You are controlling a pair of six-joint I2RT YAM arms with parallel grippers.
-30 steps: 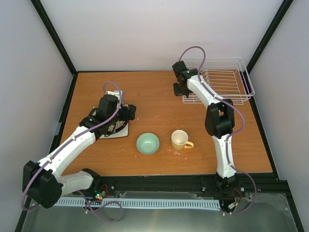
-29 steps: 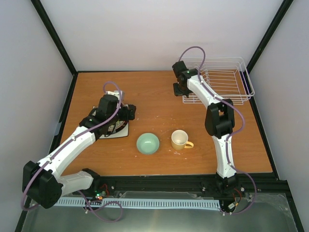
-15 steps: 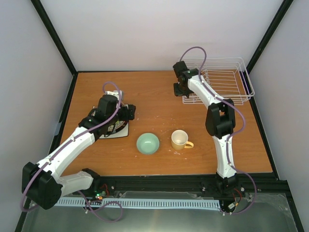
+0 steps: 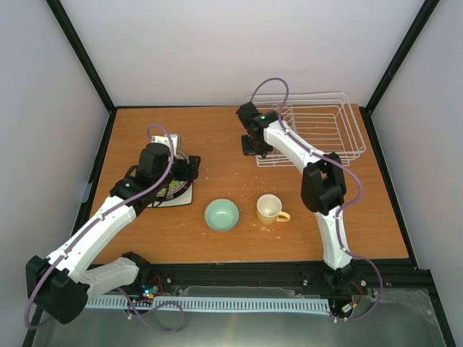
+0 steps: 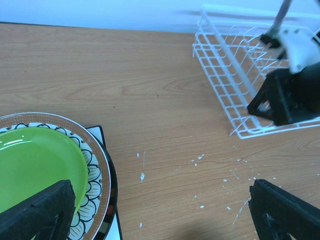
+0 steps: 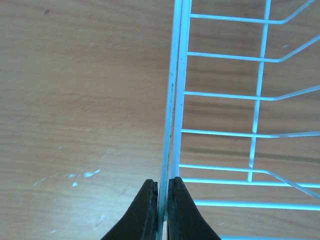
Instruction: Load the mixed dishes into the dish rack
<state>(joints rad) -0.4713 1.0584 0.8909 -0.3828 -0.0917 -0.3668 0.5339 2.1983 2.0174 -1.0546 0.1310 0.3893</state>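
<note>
I will next move my right gripper back and toward the plate stack, and pull the dish rack by its rim wire.
The white wire dish rack (image 4: pixel 318 126) stands at the back right of the table. My right gripper (image 4: pixel 253 147) is shut on the rack's left rim wire (image 6: pixel 175 100), its fingertips (image 6: pixel 150 200) pinching it. My left gripper (image 4: pixel 189 168) is open and empty above the plate stack (image 4: pixel 176 192), which it mostly hides. In the left wrist view the lime-green plate (image 5: pixel 35 165) lies on the brown floral plate (image 5: pixel 95 172), over a dark-rimmed plate (image 5: pixel 112 192) and the white square plate (image 5: pixel 116 231). The mint-green bowl (image 4: pixel 221 215) and yellow mug (image 4: pixel 270 209) stand at the front centre.
White chips are scattered on the wood between the stack and the rack (image 5: pixel 200 157). Black frame posts and pale walls close in the table on three sides. The right arm (image 4: pixel 322 184) reaches over the table's right middle.
The rack has slid left across the table, held by the right gripper. The left arm has risen slightly over the plates.
</note>
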